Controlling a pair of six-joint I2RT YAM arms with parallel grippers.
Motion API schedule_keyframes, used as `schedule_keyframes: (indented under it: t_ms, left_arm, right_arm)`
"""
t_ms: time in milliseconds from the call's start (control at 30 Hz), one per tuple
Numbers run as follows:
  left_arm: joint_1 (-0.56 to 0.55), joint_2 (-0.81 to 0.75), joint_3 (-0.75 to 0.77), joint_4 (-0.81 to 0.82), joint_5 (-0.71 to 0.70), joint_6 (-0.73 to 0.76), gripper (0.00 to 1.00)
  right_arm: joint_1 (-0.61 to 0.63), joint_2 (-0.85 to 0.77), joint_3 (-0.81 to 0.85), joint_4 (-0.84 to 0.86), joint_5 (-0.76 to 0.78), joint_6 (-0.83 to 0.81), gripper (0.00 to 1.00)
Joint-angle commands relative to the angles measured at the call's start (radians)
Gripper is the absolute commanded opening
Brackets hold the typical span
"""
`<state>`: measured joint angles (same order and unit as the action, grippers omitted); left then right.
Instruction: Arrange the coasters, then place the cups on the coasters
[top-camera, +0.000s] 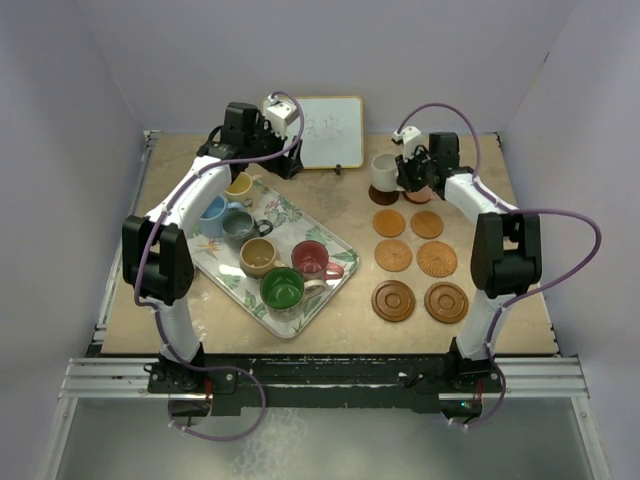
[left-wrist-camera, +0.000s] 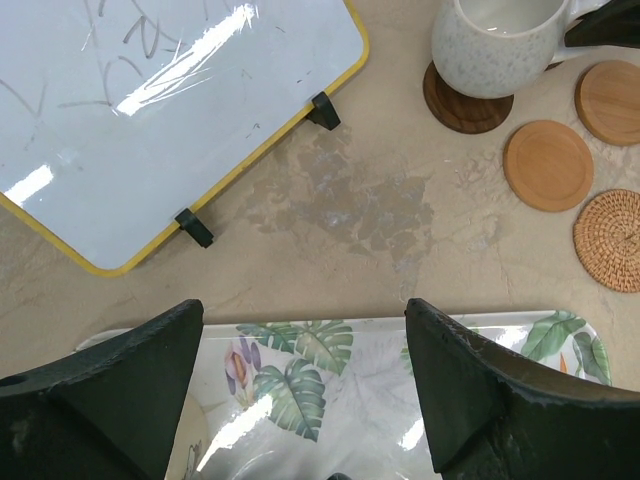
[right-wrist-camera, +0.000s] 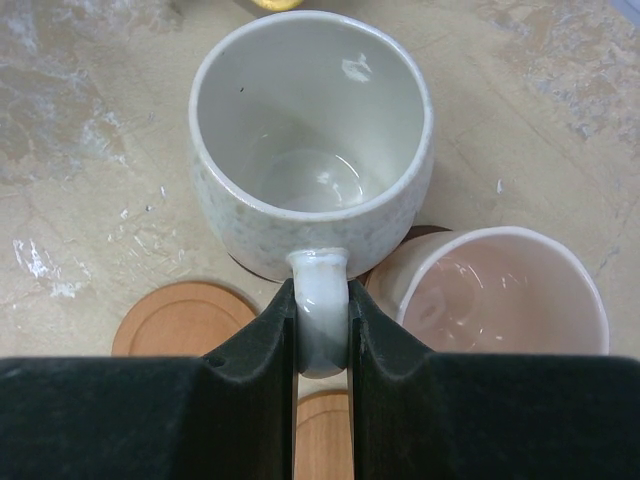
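The off-white cup still hovers, so it comes down onto the dark brown coaster next as my right gripper shifts slightly away from the pink cup.
My right gripper (right-wrist-camera: 322, 300) is shut on the handle of the off-white cup (right-wrist-camera: 310, 130), which stands upright over a dark brown coaster (left-wrist-camera: 465, 108) at the back of the coaster group; I cannot tell whether it rests on it. The pink cup (right-wrist-camera: 500, 300) stands just right of it. Several more coasters (top-camera: 393, 255) lie in two columns in front. My left gripper (left-wrist-camera: 305, 320) is open and holds nothing, above the far end of the leaf-patterned tray (left-wrist-camera: 400, 390). Yellow (top-camera: 239, 186), light blue (top-camera: 213, 214), grey-blue (top-camera: 240, 228), tan (top-camera: 259, 257), red (top-camera: 311, 259) and green (top-camera: 282, 289) cups stand on the tray.
A small yellow-framed whiteboard (top-camera: 328, 130) stands at the back middle, close to my left gripper (top-camera: 266, 150). The tray (top-camera: 335, 275) lies diagonally on the left half of the table. White walls close in the table on three sides.
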<state>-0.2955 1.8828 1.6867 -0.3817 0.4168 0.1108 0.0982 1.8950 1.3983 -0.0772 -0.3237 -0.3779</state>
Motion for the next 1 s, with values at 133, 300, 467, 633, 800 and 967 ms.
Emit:
schedule_keyframes:
  t_ms: [133, 300, 467, 633, 800, 967]
  left_arm:
    - [0.006, -0.022, 0.004, 0.047, 0.031, -0.017, 0.79]
    - [0.006, -0.026, 0.002, 0.046, 0.032, -0.015, 0.79]
    - [0.006, -0.030, -0.004, 0.046, 0.033, -0.013, 0.79]
    - [0.006, -0.037, -0.007, 0.045, 0.028, -0.008, 0.79]
    - [0.006, -0.040, -0.011, 0.044, 0.030, -0.008, 0.79]
    - [0.006, -0.050, -0.015, 0.042, 0.024, -0.006, 0.79]
  right_arm:
    - [0.015, 0.002, 0.043, 0.134, -0.013, 0.039, 0.00]
    - [0.024, 0.013, 0.044, 0.134, -0.013, 0.042, 0.00]
    - [0.026, 0.011, 0.032, 0.119, -0.014, 0.033, 0.00]
    - [0.026, -0.013, -0.015, 0.098, -0.023, 0.015, 0.00]
    - [0.026, -0.017, -0.038, 0.073, -0.028, 0.006, 0.09]
    - [0.026, -0.024, -0.052, 0.059, -0.024, 0.002, 0.16]
